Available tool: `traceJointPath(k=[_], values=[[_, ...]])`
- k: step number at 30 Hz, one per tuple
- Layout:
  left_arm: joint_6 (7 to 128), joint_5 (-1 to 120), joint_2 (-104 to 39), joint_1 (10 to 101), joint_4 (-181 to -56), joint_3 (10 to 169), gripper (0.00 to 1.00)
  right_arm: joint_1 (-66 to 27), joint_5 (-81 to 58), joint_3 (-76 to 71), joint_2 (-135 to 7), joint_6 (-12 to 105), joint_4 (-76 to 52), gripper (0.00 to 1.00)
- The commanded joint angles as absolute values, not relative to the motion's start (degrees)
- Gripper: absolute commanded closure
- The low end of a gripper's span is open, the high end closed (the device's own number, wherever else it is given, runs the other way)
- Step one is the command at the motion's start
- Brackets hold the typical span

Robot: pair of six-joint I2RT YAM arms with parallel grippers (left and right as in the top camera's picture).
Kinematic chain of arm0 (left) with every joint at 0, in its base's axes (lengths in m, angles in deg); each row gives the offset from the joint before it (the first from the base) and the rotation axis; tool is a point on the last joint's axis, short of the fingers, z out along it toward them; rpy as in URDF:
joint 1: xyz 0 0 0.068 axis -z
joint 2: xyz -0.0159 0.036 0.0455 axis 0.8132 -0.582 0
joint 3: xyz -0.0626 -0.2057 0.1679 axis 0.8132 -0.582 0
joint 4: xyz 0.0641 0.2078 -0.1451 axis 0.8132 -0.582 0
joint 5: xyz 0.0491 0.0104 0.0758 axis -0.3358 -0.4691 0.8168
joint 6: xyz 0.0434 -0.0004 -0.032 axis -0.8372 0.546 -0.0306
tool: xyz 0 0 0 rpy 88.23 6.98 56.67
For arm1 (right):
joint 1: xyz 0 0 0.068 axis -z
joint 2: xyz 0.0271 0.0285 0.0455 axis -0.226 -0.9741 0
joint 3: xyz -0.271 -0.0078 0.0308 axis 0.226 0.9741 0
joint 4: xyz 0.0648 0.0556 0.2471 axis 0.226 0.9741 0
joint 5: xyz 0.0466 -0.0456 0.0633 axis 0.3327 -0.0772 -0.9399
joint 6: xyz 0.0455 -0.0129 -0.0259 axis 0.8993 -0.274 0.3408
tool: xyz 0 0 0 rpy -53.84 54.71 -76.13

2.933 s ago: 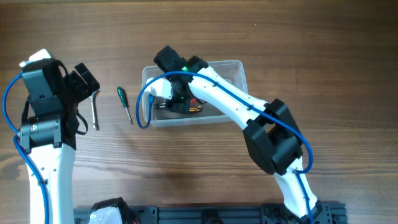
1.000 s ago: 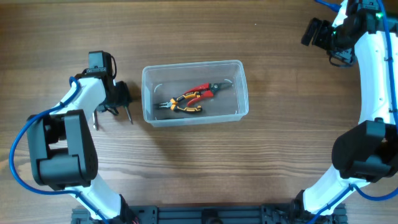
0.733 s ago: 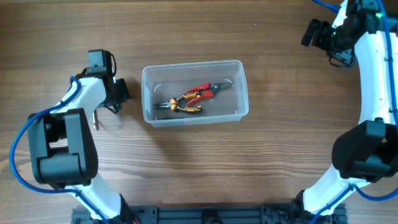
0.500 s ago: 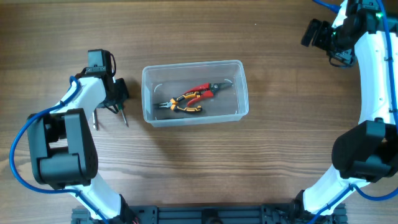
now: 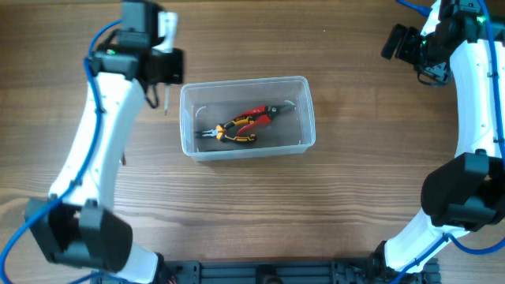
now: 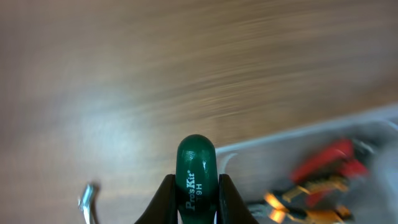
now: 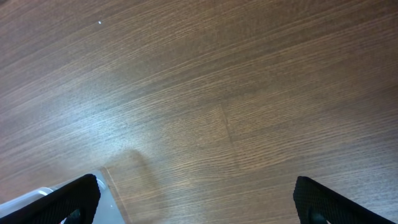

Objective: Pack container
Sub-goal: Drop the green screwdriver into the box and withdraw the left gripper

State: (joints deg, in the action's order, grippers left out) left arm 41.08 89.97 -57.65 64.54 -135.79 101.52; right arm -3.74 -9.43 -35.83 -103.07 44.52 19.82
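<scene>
The screwdriver goes across and down with my left gripper next. The bare bottom of the container past the pliers (image 5: 278,135) lies below that gripper and to its right in the overhead view.
The clear container (image 5: 245,80) stands mid-table with red-handled pliers (image 5: 257,113) and orange-handled pliers (image 5: 233,134) inside. My left gripper (image 5: 161,77) hangs off its far left corner, shut on a green-handled screwdriver (image 6: 196,169). The handle sits between the black fingers (image 6: 164,200), and the thin shaft (image 5: 166,103) points down just outside the container's left wall. In the left wrist view the container rim (image 6: 292,132) and pliers (image 6: 326,173) are blurred at the lower right. My right gripper (image 5: 395,42) is far off at the top right, open and empty, fingers (image 7: 69,198) wide apart.
A small metal tool (image 6: 87,200) lies on the wooden table to the left of the container, seen at the bottom left of the left wrist view. The left arm (image 5: 102,134) reaches across the table's left side.
My left gripper has shut on the screwdriver, lifted it off the table and carried it up and right to the container's far left corner. The right arm has moved away to the top right and opened its gripper.
</scene>
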Motion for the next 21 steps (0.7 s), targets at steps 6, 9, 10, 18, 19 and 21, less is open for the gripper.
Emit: traceJointPath(k=[6, 9, 10, 18, 19, 21], values=[[0.3, 82.3, -62.8, 87.9, -138.0, 101.2, 0.96, -4.0, -10.2, -35.3, -104.0, 45.2, 19.8, 0.00], [-3.0, 74.7, -70.2, 91.2, -138.5, 101.2, 0.96, -4.0, -10.2, -35.3, -104.0, 45.2, 19.8, 0.00], [-3.0, 73.6, -72.5, 92.0, -138.6, 101.2, 0.96, -4.0, -10.2, -35.3, -104.0, 45.2, 19.9, 0.00], [-4.7, 78.9, -78.3, 98.3, -137.1, 101.2, 0.00, -4.0, -10.2, -35.3, -104.0, 45.2, 20.1, 0.00], [-0.1, 84.1, -78.3, 98.1, -135.6, 101.2, 0.00, -4.0, -10.2, -35.3, -104.0, 45.2, 20.3, 0.00], [11.1, 93.4, -78.2, 96.7, -134.4, 102.2, 0.00, -4.0, -10.2, -35.3, -104.0, 45.2, 20.5, 0.00]])
